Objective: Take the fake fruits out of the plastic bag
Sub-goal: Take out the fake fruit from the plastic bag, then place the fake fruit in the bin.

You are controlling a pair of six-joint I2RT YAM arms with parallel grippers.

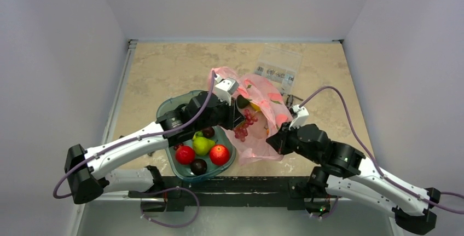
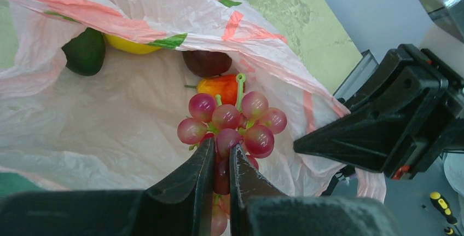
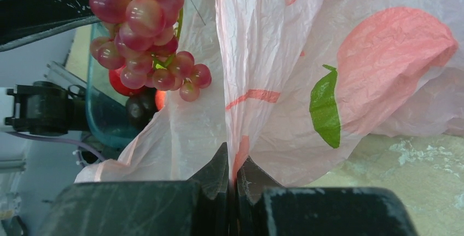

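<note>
The grapes need to go away from the bag next, and my left gripper will carry them over the teal tray by the green pear, because other fruits are already there.
The pink plastic bag (image 1: 268,110) lies in the middle of the table, its mouth towards the tray. My left gripper (image 1: 239,116) is at the bag's mouth, shut on a bunch of purple-red grapes (image 2: 232,118) that hangs in the opening (image 1: 244,125). Inside the bag, the left wrist view shows a dark green avocado (image 2: 85,52), a yellow fruit (image 2: 131,45), an orange-red mango (image 2: 219,86) and a dark red round fruit (image 2: 207,62). My right gripper (image 3: 234,165) is shut on the bag's near edge (image 3: 383,61) and holds it up.
A teal tray (image 1: 169,107) at the front left holds a green pear (image 1: 202,145), two red apples (image 1: 185,154) and dark plums (image 1: 198,166). A clear packet of metal parts (image 1: 278,63) lies behind the bag. The right arm (image 2: 394,132) stands close beside the grapes.
</note>
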